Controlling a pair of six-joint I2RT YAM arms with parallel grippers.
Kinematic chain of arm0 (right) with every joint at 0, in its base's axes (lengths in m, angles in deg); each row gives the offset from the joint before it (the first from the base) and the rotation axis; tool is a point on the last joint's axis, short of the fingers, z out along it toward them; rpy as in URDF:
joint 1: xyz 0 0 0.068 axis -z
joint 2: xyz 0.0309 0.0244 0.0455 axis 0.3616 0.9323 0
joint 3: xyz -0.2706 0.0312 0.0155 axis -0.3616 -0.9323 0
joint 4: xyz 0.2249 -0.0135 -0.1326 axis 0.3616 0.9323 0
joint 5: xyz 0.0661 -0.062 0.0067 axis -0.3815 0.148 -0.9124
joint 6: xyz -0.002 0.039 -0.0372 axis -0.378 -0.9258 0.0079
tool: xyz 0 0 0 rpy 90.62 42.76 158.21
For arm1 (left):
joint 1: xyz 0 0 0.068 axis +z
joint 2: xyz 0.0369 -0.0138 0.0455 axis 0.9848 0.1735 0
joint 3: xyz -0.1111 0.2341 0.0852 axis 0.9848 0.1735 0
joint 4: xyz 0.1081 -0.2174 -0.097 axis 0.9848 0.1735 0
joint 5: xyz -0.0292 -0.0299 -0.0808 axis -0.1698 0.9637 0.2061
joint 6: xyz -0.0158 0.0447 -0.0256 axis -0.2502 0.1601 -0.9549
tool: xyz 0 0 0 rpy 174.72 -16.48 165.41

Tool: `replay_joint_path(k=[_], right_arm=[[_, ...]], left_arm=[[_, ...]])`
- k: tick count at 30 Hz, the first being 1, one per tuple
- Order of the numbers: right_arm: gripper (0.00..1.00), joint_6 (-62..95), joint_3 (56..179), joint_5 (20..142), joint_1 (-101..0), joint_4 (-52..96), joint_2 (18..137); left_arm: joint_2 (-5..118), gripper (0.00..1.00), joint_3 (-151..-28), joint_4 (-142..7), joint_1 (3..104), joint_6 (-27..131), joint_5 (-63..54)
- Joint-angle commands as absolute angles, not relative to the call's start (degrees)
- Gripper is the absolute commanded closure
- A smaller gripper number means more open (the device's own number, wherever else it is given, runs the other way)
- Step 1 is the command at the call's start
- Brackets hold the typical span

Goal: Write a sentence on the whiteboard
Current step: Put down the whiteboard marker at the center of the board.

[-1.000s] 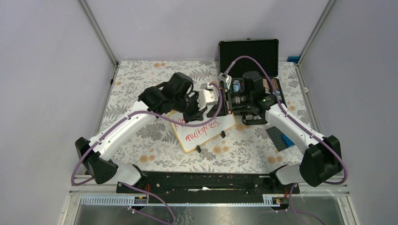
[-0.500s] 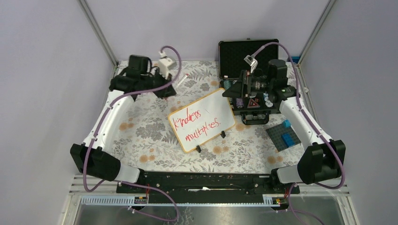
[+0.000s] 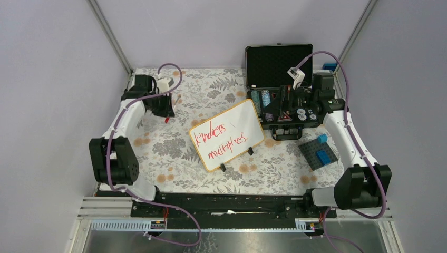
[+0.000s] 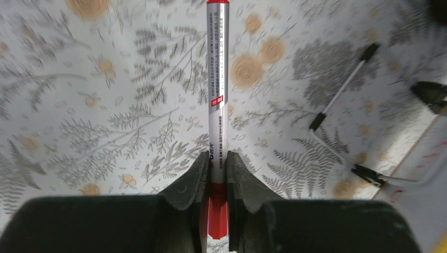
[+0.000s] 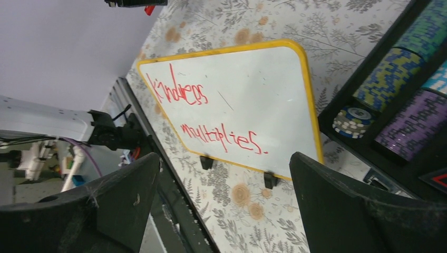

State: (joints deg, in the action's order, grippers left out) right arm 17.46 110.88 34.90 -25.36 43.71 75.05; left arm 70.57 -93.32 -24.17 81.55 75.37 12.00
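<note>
The red marker goes down and back in my left gripper next and comes free on the bare floral cloth (image 3: 169, 133) below its fingers. The reason is that the sentence (image 3: 220, 141) is written.
The whiteboard (image 3: 235, 126) lies tilted in the middle of the table, with the sentence (image 3: 220, 141) in red marker on two lines, "Kindness multiplies." My left gripper (image 3: 164, 110) hangs over the table's far left, well away from the board. It is shut on a red marker (image 4: 217, 79) that points away from the wrist over the floral cloth. My right gripper (image 3: 278, 104) is open over the black case, right of the board, with nothing between its fingers (image 5: 121, 195). The right wrist view looks across the whiteboard (image 5: 263, 89) and the sentence (image 5: 211, 121).
An open black case (image 3: 279, 60) at the back right holds stacks of poker chips (image 5: 400, 79). A dark block plate (image 3: 312, 149) with blue bricks lies at the right front. The thin black-and-white rods of the board's wire stand are behind it.
Both arms have drawn back from over the board's far edge: the left one to the far left with the marker, the right one over the case, where its jaws opened.
</note>
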Motion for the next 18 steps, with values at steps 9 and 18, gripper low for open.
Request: replay_joint_path(k=[9, 18], right_arm=[[0.00, 24.6, 106.4, 39.0, -25.3, 45.6, 70.8], [0.01, 25.3, 105.3, 39.5, -25.4, 45.6, 70.5]], left_arm=[[78.3, 1.00, -82.5, -33.6, 83.5, 72.0, 0.9], [81.8, 0.90, -80.7, -35.4, 84.1, 71.7, -0.6]])
